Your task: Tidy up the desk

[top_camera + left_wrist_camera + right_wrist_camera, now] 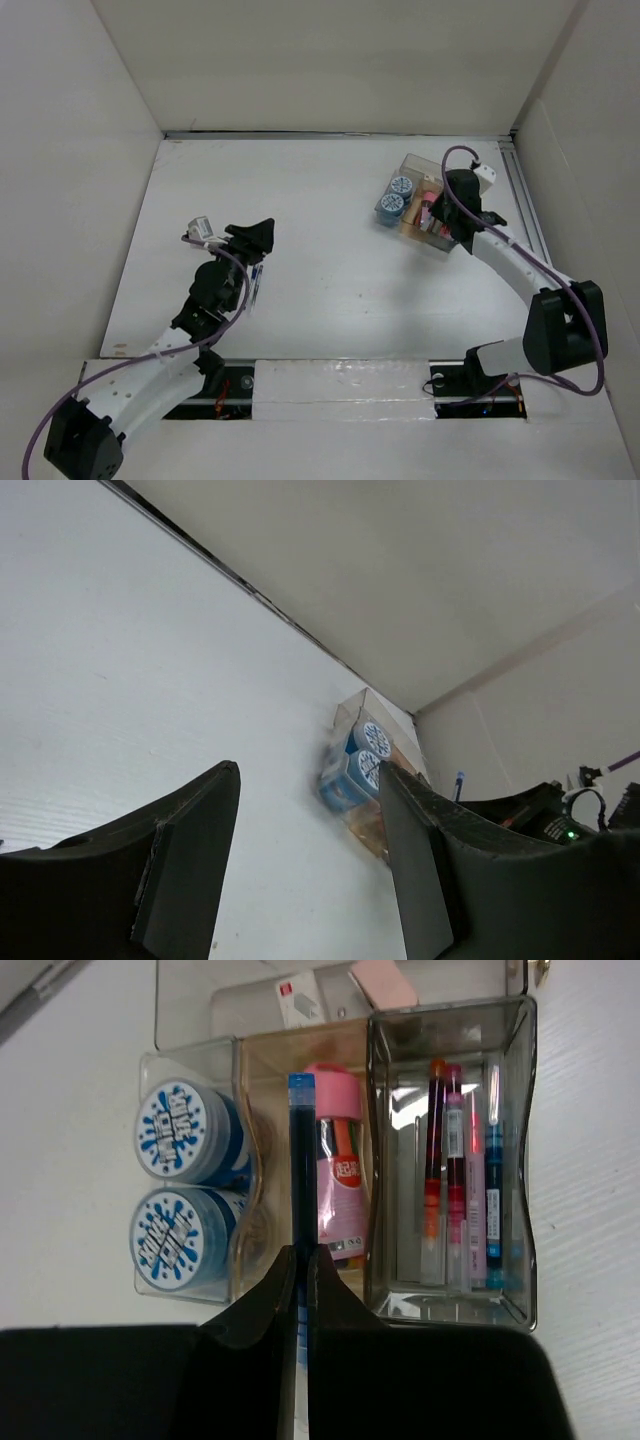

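Note:
I should bring my right gripper to the right in the wrist view and slightly down, over the organizer's section already holding pens, and release the blue pen [301,1150] there.
The white desk [320,230] fills the top view. A clear compartmented organizer [420,205] stands at its far right. It holds two blue round tubs [185,1185], a pink item [340,1160] in the middle compartment and several pens [460,1180] in the right one. My right gripper [301,1252] is shut on a blue pen [301,1150] and holds it over the organizer's middle compartment; it also shows in the top view [450,215]. My left gripper [255,237] is open and empty over the desk's left half. Its fingers [200,860] frame the distant organizer [360,770].
Pale upright walls close in the desk on the left, far and right sides. A silvery strip [340,134] runs along the far edge and a rail [525,200] along the right edge. A thin dark pen-like thing [257,285] lies beside the left arm.

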You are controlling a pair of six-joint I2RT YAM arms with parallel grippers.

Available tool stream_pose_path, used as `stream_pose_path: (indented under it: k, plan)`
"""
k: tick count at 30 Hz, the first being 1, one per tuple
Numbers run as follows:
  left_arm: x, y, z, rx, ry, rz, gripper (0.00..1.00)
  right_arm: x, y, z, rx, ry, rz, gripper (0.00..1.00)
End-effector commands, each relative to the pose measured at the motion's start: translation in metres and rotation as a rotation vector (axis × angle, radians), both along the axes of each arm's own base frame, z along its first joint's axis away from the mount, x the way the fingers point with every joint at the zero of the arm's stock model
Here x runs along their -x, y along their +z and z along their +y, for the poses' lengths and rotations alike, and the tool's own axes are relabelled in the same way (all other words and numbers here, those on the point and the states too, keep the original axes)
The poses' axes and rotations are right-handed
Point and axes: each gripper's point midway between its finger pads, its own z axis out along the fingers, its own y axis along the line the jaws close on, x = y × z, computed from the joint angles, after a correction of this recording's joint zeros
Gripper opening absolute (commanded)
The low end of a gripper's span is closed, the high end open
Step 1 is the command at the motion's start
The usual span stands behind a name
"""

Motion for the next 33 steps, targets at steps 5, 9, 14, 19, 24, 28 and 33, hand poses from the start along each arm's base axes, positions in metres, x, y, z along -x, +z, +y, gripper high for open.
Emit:
stream_pose_path:
  k: [5, 9, 14, 19, 24, 28, 33]
  plan:
    - [-0.002, 0.031, -0.027, 0.034, -0.123, -0.099, 0.54, -0.012, 0.000, -0.049, -0.072, -0.076, -0.052, 0.00]
    - [-0.010, 0.022, -0.029, 0.008, -0.113, -0.060, 0.54, -0.023, -0.016, -0.060, -0.053, -0.101, -0.008, 0.00]
    - [-0.010, 0.023, -0.024, 0.002, -0.092, -0.066, 0.54, -0.032, -0.033, -0.073, -0.060, -0.125, 0.023, 0.00]
    - [-0.010, 0.023, -0.023, 0.000, -0.088, -0.072, 0.55, -0.037, -0.022, -0.075, -0.058, -0.135, -0.015, 0.35]
    - [-0.010, 0.025, -0.022, -0.009, -0.081, -0.074, 0.54, -0.034, 0.004, -0.064, -0.055, -0.108, -0.069, 0.58]
    - [-0.007, 0.028, -0.016, -0.003, -0.062, -0.083, 0.54, -0.022, 0.016, -0.002, -0.061, 0.048, -0.103, 0.39]
    - [0.002, 0.047, -0.002, 0.044, -0.029, -0.139, 0.43, 0.019, -0.012, 0.163, -0.098, 0.419, -0.018, 0.00]
